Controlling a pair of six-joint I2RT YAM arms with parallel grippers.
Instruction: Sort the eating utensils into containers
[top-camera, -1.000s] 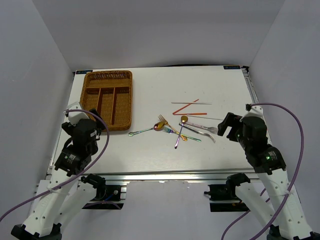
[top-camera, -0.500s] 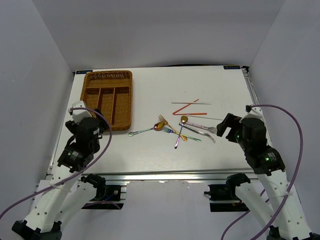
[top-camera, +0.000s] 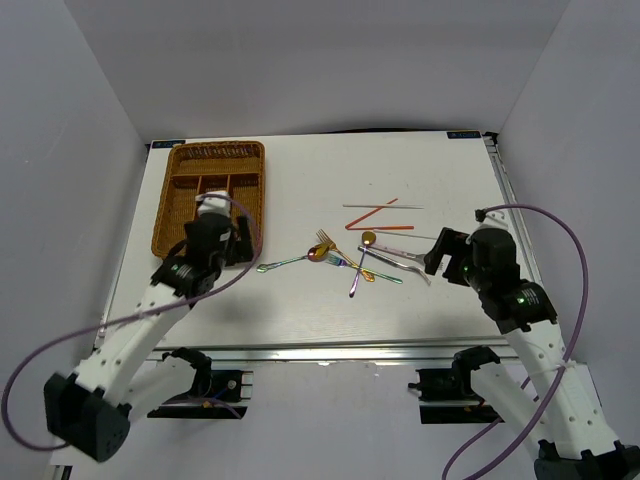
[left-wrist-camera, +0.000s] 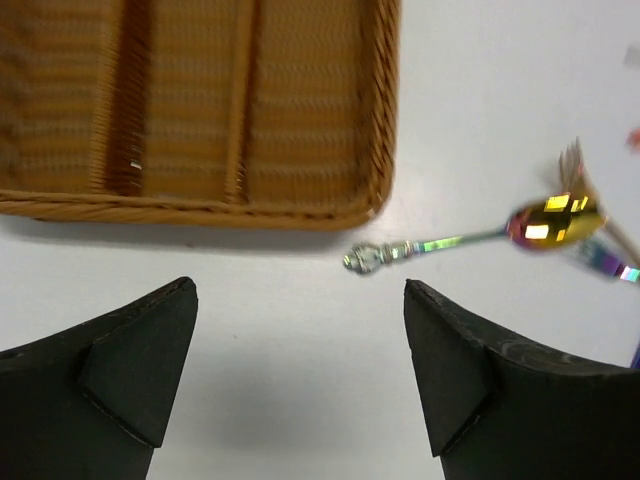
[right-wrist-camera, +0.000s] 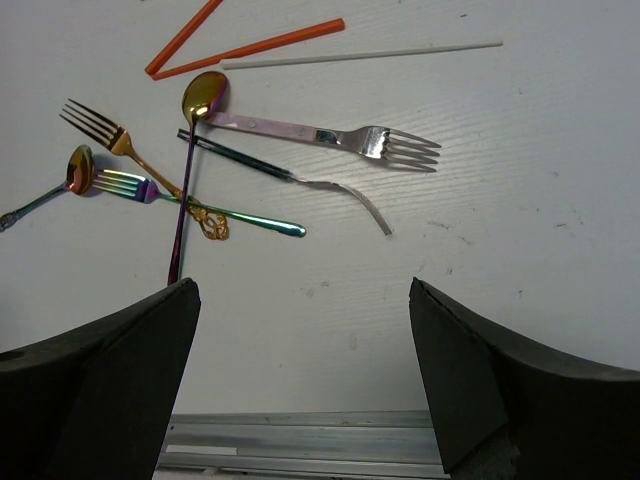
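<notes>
The iridescent spoon's slim neck (top-camera: 303, 258) (left-wrist-camera: 496, 235) is clear of the forks, so I should move my left gripper to the right in the top view, turning and lowering it onto the neck.
The brown wicker tray (top-camera: 258, 190) lies at the back left with its slots bare. My left gripper (top-camera: 238, 252) hovers open by its near right corner (left-wrist-camera: 370, 200). The handle of an iridescent spoon (left-wrist-camera: 470, 238) lies just ahead of the left gripper (left-wrist-camera: 299, 290). The other utensils are heaped mid-table: a gold fork (right-wrist-camera: 130, 150), a rainbow fork (right-wrist-camera: 200, 205), a purple-handled spoon (right-wrist-camera: 185, 180), a silver fork (right-wrist-camera: 330, 135). Red chopsticks (right-wrist-camera: 260, 47) and a white chopstick (right-wrist-camera: 360, 55) lie behind the heap. My right gripper (right-wrist-camera: 302, 285) is open over bare table, near side of the heap (top-camera: 438, 258).
A metal rail (right-wrist-camera: 300, 440) runs along the table's near edge just under my right gripper. White walls close in the back and both sides. Each arm trails a purple cable (top-camera: 575, 260).
My left arm has swung forward and to the right, from beside the tray to its near right corner. My right arm has edged left toward the heap.
</notes>
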